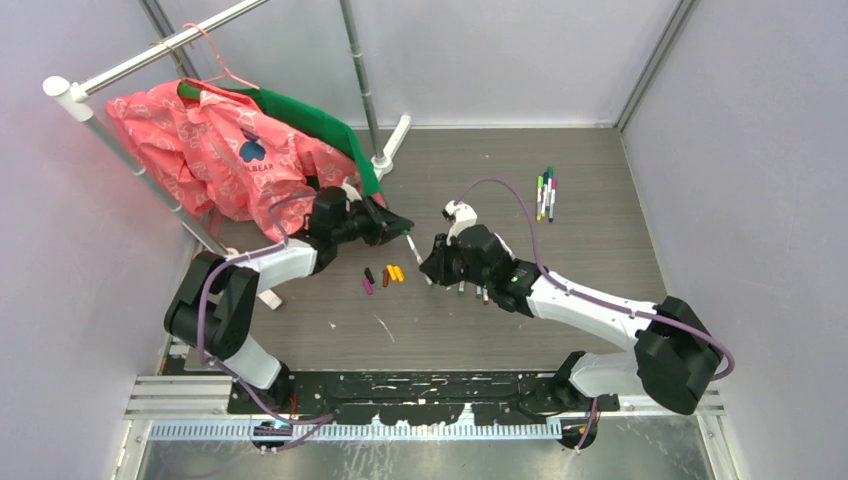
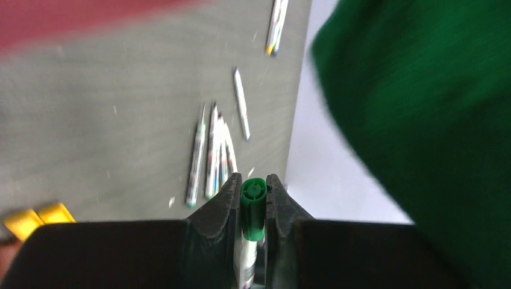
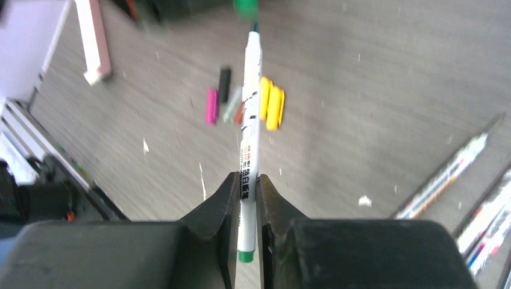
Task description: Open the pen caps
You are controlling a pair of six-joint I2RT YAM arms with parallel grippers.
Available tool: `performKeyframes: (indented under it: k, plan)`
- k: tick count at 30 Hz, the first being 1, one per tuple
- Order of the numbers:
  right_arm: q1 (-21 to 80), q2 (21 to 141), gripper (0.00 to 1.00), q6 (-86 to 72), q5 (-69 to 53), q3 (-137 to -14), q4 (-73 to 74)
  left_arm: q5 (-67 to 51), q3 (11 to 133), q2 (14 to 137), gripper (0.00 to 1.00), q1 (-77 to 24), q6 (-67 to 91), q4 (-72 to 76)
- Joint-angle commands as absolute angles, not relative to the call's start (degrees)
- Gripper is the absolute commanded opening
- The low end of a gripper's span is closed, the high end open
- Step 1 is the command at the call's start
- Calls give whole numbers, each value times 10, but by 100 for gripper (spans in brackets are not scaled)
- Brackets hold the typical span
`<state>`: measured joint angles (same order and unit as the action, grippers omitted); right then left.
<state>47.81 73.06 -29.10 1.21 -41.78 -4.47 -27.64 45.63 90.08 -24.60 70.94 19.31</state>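
Observation:
The white pen body has its dark tip bare. My right gripper will next go down toward the right in the top view and release the pen body beside the uncapped pens.
My left gripper (image 2: pixel 253 182) is shut on a green pen cap (image 2: pixel 253 208), gripping it by its sides. In the top view it (image 1: pixel 402 230) is just beside the right gripper (image 1: pixel 430 262). My right gripper (image 3: pixel 244 178) is shut on a white pen barrel (image 3: pixel 250 114) with a green end. The barrel's dark tip points at the green cap (image 3: pixel 245 7), with a small gap showing. Several loose caps lie on the table below: pink (image 3: pixel 211 106), black (image 3: pixel 225 76), yellow (image 3: pixel 272 101) and orange (image 3: pixel 239 113). They also show in the top view (image 1: pixel 383 277).
Several capped pens (image 1: pixel 546 193) lie at the far right. More pens (image 1: pixel 475 290) lie under the right gripper, and they also show in the left wrist view (image 2: pixel 212 153). A clothes rack carries a pink garment (image 1: pixel 215 150) and a green garment (image 1: pixel 315 115) behind the left arm.

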Motion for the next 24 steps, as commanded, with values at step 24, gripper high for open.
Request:
performKeyframes:
  k: [24]
  plan:
    - [480, 716, 1, -267, 220, -441, 192, 16, 553, 833, 0, -288, 430, -173]
